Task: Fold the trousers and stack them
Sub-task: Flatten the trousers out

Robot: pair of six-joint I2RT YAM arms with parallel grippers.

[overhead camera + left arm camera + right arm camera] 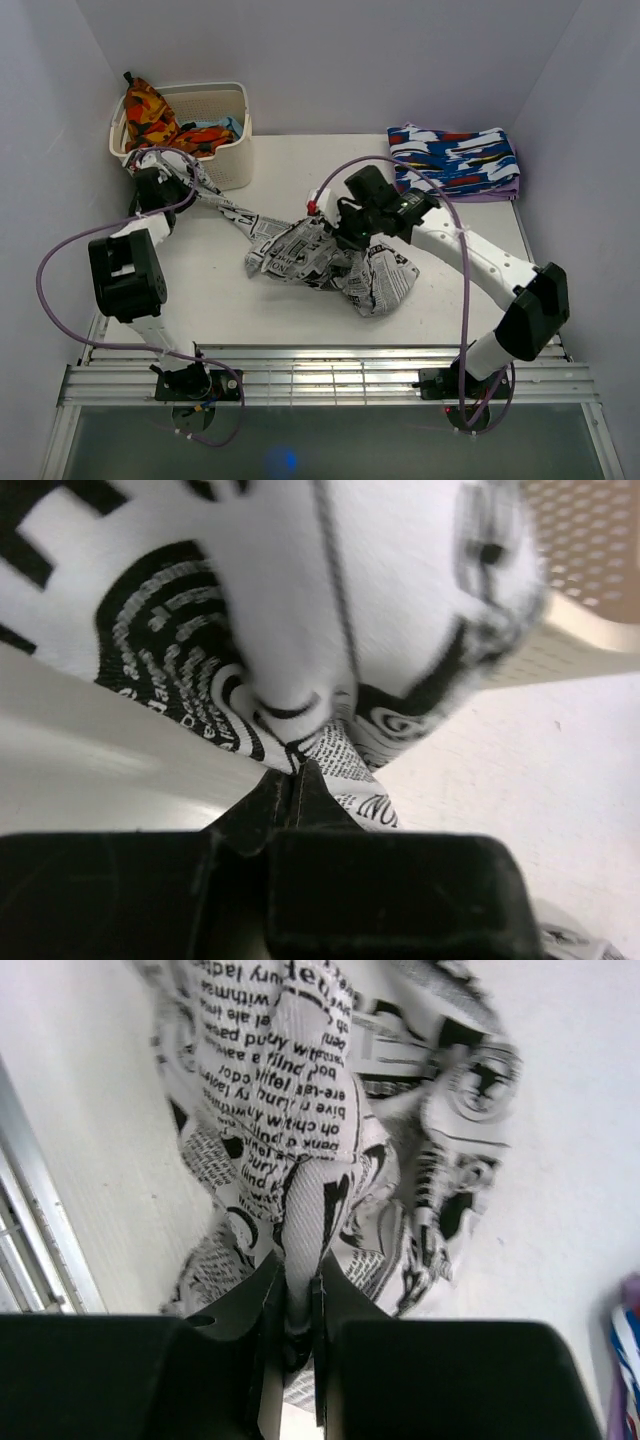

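Next, I lift the fold of the trousers with my right gripper, carry it across, lower and release it, as bare tabletop lies to the gripper's right in the top view.
The trousers (320, 260), white with black newspaper print, lie crumpled mid-table, one leg stretched up-left toward the basket. My left gripper (163, 183) holds the far end of that leg beside the basket; in the left wrist view its jaws (295, 772) are pressed together on a thin edge of the printed trousers (300, 610). My right gripper (345, 232) sits over the crumpled heap. Seen from the right wrist, that gripper (297, 1260) is shut on a fold of the trousers (290, 1090), cloth bunched between the fingers.
A cream perforated basket (228, 140) at the back left holds orange-red-yellow cloth (150, 118). A folded blue-white-red garment (455, 160) lies at the back right. Purple cables loop from both arms. A metal rail (320, 380) runs along the near edge.
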